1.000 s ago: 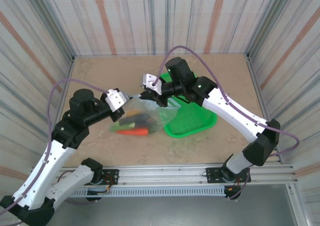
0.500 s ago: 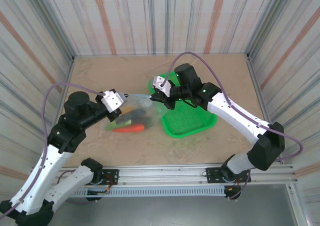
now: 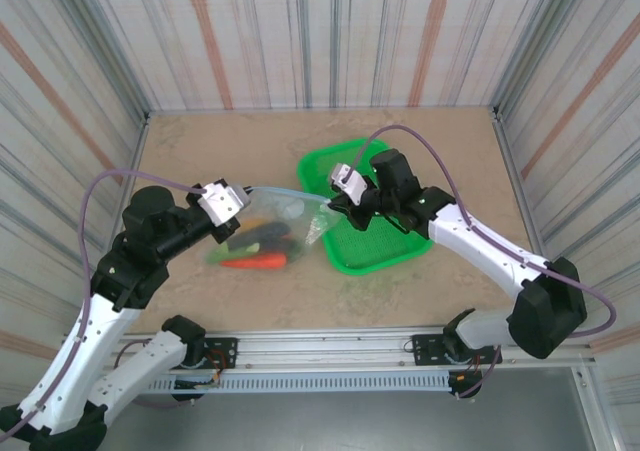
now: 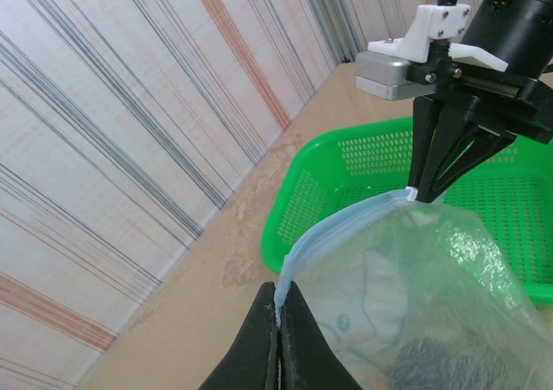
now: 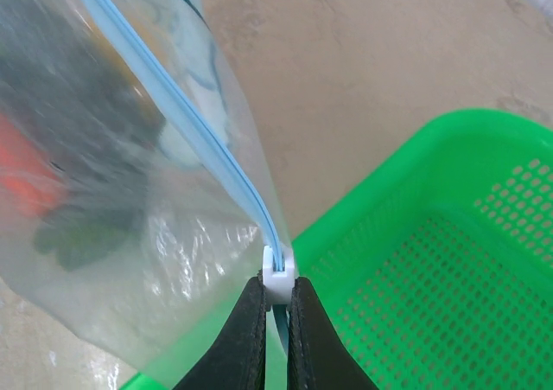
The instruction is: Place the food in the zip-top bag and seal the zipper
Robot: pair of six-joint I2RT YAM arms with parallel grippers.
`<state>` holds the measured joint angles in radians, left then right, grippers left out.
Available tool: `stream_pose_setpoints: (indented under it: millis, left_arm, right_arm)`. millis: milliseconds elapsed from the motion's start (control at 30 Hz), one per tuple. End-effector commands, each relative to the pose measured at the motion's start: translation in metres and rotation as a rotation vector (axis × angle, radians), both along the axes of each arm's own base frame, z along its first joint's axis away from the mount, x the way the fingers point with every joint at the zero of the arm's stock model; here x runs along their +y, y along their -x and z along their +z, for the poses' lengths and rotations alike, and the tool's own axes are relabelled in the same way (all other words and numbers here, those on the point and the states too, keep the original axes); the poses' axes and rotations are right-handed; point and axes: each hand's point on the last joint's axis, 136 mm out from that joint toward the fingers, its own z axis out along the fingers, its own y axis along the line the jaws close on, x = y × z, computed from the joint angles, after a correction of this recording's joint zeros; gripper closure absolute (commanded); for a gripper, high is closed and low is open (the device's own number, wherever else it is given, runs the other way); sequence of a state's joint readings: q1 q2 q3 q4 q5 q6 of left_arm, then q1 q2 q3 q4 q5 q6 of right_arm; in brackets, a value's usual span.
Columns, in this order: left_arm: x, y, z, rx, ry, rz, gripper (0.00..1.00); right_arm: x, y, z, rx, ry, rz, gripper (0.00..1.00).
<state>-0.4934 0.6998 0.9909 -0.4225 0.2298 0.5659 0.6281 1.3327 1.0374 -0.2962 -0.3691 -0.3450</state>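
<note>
The right gripper should pull the white slider (image 5: 278,274) a little further before it releases it, as a short stretch of the zipper still lies beyond the slider.
The clear zip-top bag (image 3: 290,217) hangs stretched between my two grippers above the table. Inside it lies the food: an orange carrot (image 3: 256,262) and dark long pieces (image 3: 266,237), blurred in the right wrist view as an orange patch (image 5: 24,175) and a dark patch (image 5: 85,234). The light-blue zipper (image 3: 286,192) runs taut along the top. My left gripper (image 3: 246,195) (image 4: 279,310) is shut on the zipper's left end (image 4: 328,231). My right gripper (image 3: 328,207) (image 5: 278,293) is shut on the white slider (image 5: 278,274) at the right end, over the basket's rim.
A green mesh basket (image 3: 388,247) (image 4: 346,175) (image 5: 432,269) sits right of the bag, under my right arm. Striped walls close in the beige table (image 3: 200,151) on three sides. The arm bases and a metal rail line the near edge.
My right gripper has slid rightward along the zipper with the slider, reaching the bag's right end over the basket. The bag has stretched out; my left gripper has held its end and shifted slightly.
</note>
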Motion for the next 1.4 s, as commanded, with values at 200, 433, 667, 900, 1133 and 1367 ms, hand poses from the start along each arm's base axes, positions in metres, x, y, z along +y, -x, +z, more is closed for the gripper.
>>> stream_pose_setpoints:
  millis: [200, 433, 667, 900, 1133, 1367]
  left_arm:
    - [0.01, 0.008, 0.051, -0.186, 0.072, 0.032, 1.0]
    - [0.011, 0.01, 0.041, -0.15, 0.077, 0.035, 1.0]
    - [-0.01, 0.029, -0.001, 0.08, 0.257, -0.089, 1.0]
    - [-0.019, 0.046, -0.037, 0.239, 0.333, -0.158, 1.0]
    - [0.004, -0.012, -0.049, 0.322, 0.397, 0.168, 1.0]
    - [0.088, -0.121, -0.102, 0.527, 0.576, 0.814, 1.0]
  right_arm:
    - [-0.075, -0.016, -0.039, 0.035, 0.168, -0.323, 1.0]
    - [-0.086, -0.02, -0.034, 0.029, 0.171, -0.387, 1.0]
    - [-0.064, -0.002, 0.013, -0.003, 0.033, -0.302, 0.62]
    - [-0.063, 0.019, 0.08, -0.086, -0.143, -0.261, 0.41]
    - [-0.083, -0.009, 0.103, -0.172, -0.166, -0.446, 0.33]
    - [-0.13, -0.06, 0.096, -0.123, -0.104, -0.816, 0.38]
